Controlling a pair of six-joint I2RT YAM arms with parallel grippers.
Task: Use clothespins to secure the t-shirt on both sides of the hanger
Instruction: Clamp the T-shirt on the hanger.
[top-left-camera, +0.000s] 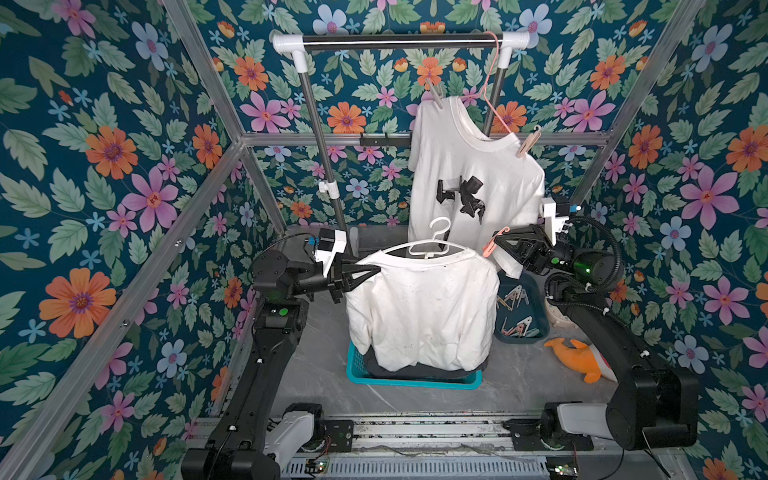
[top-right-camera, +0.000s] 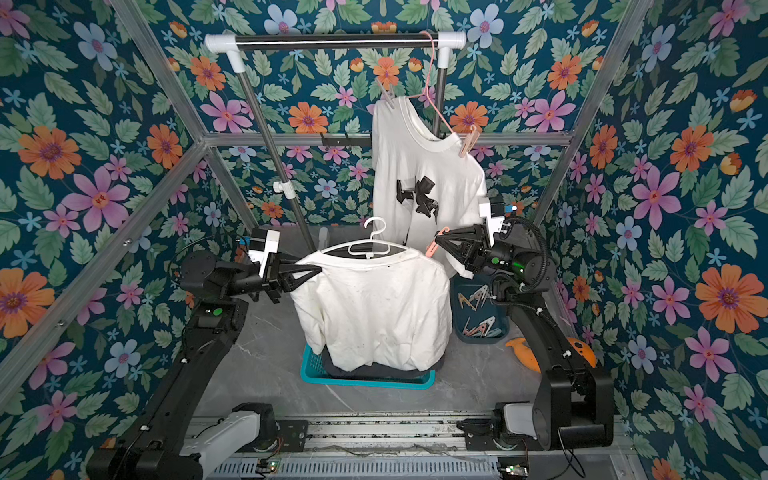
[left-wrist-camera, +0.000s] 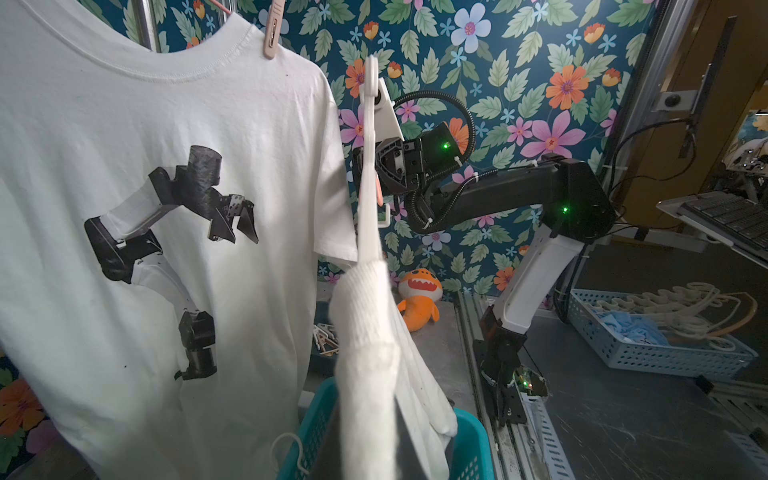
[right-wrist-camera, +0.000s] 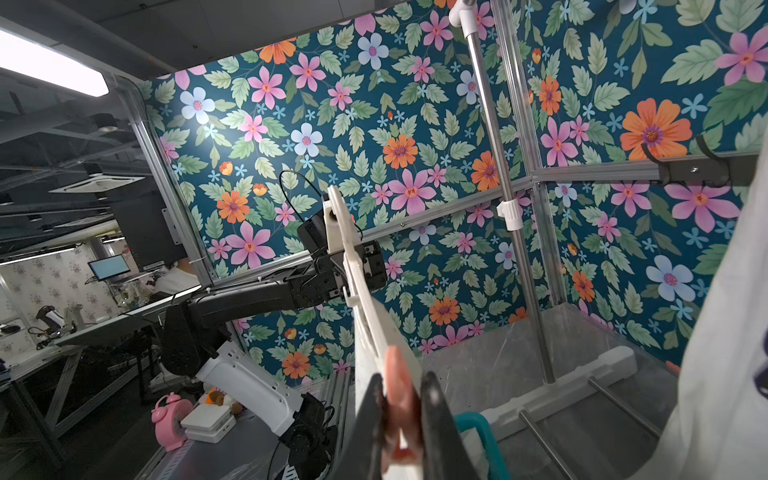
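Note:
I will move my right gripper slightly down toward the hanger next and release the clothespin over the shirt's free shoulder (top-left-camera: 479, 255) (right-wrist-camera: 376, 328). The shoulder is just below my right gripper's fingers and is still unpinned.
A plain white t-shirt (top-left-camera: 419, 307) (top-right-camera: 374, 307) hangs on a white hanger (top-left-camera: 432, 245) (top-right-camera: 370, 245) above the basket in both top views. My left gripper (top-left-camera: 376, 270) (top-right-camera: 318, 270) is shut on the shirt's left shoulder, over the hanger's end. In the left wrist view only the cloth-covered shoulder (left-wrist-camera: 365, 353) shows; the jaws are hidden. My right gripper (top-left-camera: 496, 241) (top-right-camera: 438, 241) (right-wrist-camera: 403, 377) is shut on a salmon-pink clothespin (top-left-camera: 490, 245) (right-wrist-camera: 399, 395), just beside the shirt's right shoulder. The clothespin's prongs point towards the hanger (right-wrist-camera: 357, 282).
A printed white t-shirt (top-left-camera: 469, 174) hangs on a pink hanger from the rail (top-left-camera: 399, 39), with a peg on each shoulder. A dark bin (top-left-camera: 521, 316) to the right holds several clothespins. A teal basket (top-left-camera: 411, 380) sits under the shirt, an orange plush toy (top-left-camera: 575, 357) further right.

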